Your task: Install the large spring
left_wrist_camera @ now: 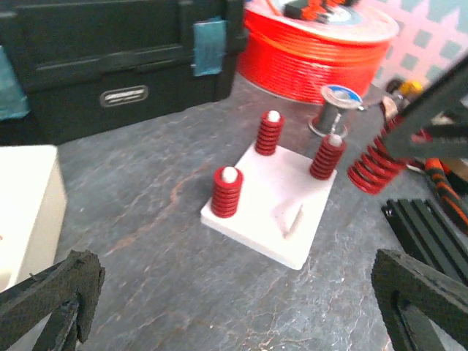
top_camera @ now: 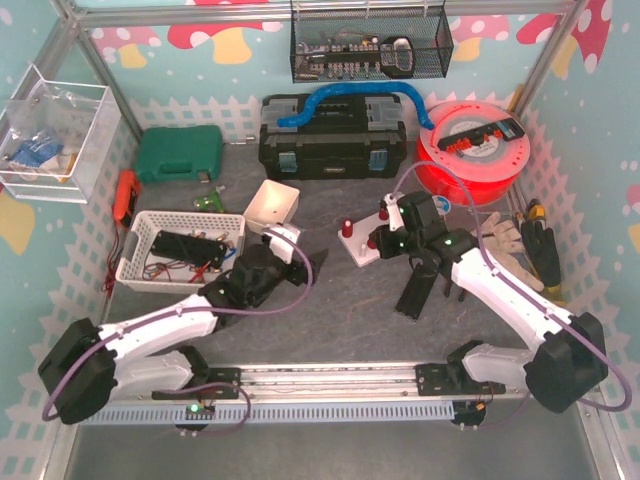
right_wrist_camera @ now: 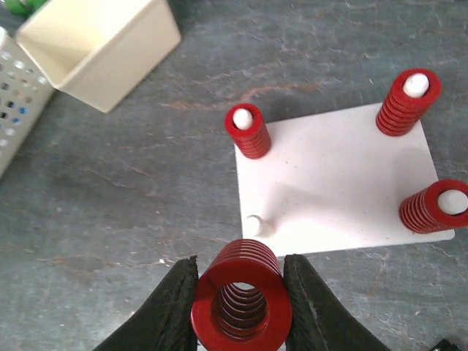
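I will next move my right gripper to the left in the top view, lower the large spring over the only bare peg and release it, because that peg is below and to that side.
The large spring is red and sits between the fingers of my right gripper, which is shut on it, its bore facing the camera. It hovers just off the near edge of the white base plate, close to a bare white peg. Three red springs of the same size sit on the other pegs. In the left wrist view the large spring hangs at the plate's right side. My left gripper is open, short of the plate, with nothing between its fingers.
A cream box and a white basket lie left of the plate. Behind it stand a black toolbox and a red cable reel. A solder spool and black extrusion are on the right, gloves beyond.
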### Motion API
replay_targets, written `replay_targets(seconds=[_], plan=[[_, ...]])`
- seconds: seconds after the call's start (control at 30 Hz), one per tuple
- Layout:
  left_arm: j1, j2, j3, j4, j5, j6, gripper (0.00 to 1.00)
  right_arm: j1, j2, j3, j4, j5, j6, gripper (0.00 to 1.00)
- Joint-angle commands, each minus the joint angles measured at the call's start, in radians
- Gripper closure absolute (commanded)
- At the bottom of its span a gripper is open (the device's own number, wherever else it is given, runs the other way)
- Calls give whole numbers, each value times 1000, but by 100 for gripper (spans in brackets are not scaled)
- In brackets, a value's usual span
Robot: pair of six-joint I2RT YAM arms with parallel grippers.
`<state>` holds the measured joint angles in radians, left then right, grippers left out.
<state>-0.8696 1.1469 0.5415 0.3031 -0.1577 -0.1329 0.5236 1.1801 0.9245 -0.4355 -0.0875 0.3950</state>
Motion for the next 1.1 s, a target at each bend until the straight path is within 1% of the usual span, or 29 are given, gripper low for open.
replay_targets(seconds=[0.0,0.1,0.2,0.47,0.9,1.07], plan=[[66,-88,-32,-97,31,-171,1,4,30,-21,66,47,-18,98],[123,-129,-32,-137,43,-225,1,5,59,-26,94,41,-21,98],[162,-155,-31,-165,65,-236,1,6,91,-26,117,35,-26,99],[169,-219,-58,-177,66,-221,1,10,161,-11,142,32,-28,98],[169,-245,-81,-177,73,-189,1,19,246,12,167,42,-32,97],[169,-246,-90,-177,66,-186,1,21,275,17,169,54,-40,93]])
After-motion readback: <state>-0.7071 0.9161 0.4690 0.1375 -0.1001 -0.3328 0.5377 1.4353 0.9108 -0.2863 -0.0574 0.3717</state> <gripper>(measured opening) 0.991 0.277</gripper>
